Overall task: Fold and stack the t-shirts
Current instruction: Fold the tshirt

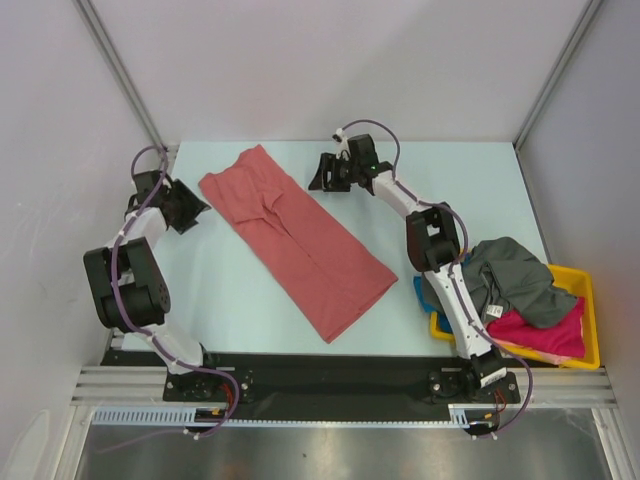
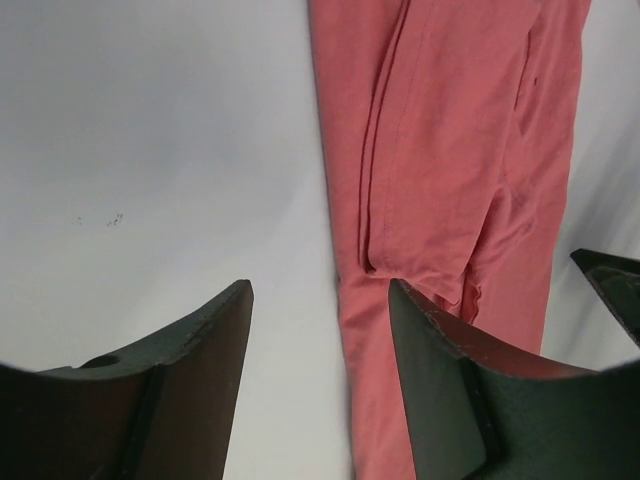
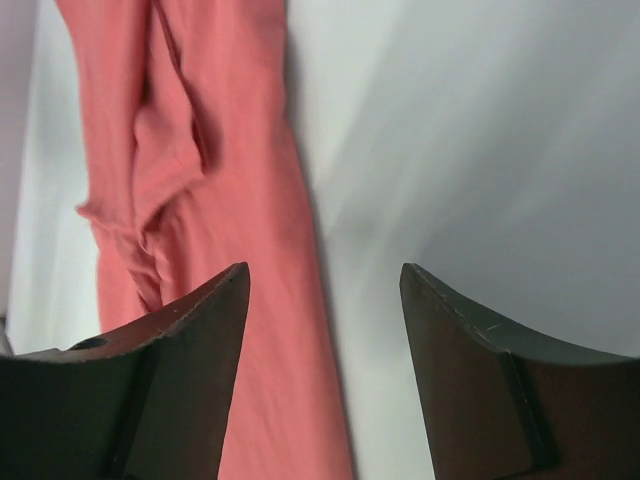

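Note:
The robot's right gripper needs to move down and across onto the folded t-shirt's closest long edge [image 1: 302, 190] [image 3: 294, 172] next, because that edge is below the gripper and to its left in the top view.
A salmon-red t-shirt [image 1: 295, 238] lies folded into a long strip, running diagonally from the far left to the near middle of the table. It also shows in the left wrist view [image 2: 450, 170] and in the right wrist view [image 3: 190, 170]. My left gripper [image 1: 196, 207] is open and empty just left of the strip's far end. My right gripper [image 1: 322, 175] is open and empty just right of that end. A dark grey t-shirt [image 1: 515, 275], a magenta-pink t-shirt [image 1: 545, 330] and a bit of bright blue t-shirt [image 1: 422, 292] sit at the right.
A yellow tray [image 1: 590, 315] at the near right holds the heap of shirts. Grey walls with metal posts close the table at the back and sides. A black rail runs along the near edge.

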